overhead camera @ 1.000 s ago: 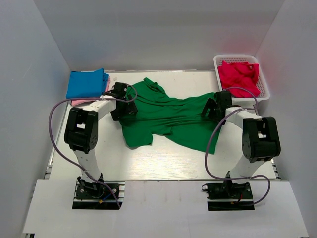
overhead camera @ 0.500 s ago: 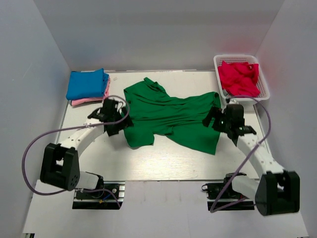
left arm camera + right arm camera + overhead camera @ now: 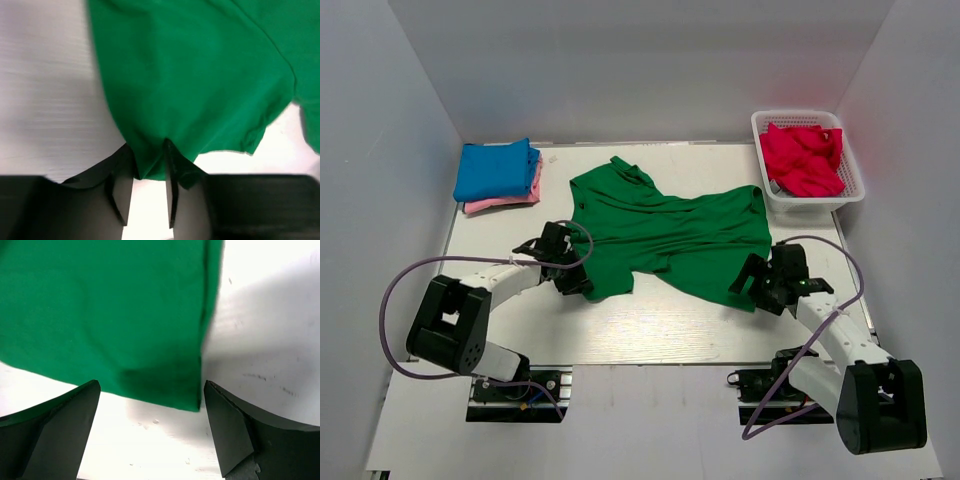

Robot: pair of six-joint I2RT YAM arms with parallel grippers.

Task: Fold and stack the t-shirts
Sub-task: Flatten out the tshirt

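Note:
The green t-shirt's near corner (image 3: 752,307) (image 3: 191,401) on the basket side is just below my right gripper, between its open fingers, so my right gripper needs to lower onto it next and close.
A large green t-shirt (image 3: 660,235) lies spread and wrinkled across the middle of the table. My left gripper (image 3: 572,283) is at its near left corner. In the left wrist view the jaws (image 3: 149,155) stand narrow, pinching the green hem (image 3: 190,75) between them. My right gripper (image 3: 752,280) sits at the shirt's near right corner. It is wide open (image 3: 151,387), and the green corner (image 3: 100,315) lies flat on the table between the fingers, touching neither. A folded blue t-shirt (image 3: 498,168) rests on a pink one (image 3: 500,203) at the back left. A red t-shirt (image 3: 802,155) lies crumpled in the basket.
The white lattice basket (image 3: 807,116) stands at the back right corner. White walls close in the table on the left, the right and the back. Purple cables loop from both arms over the near table.
Both arms have swung low and pulled back toward the near edge, from the shirt's sides to its near corners. The left jaws went from wide open to narrow on the hem.

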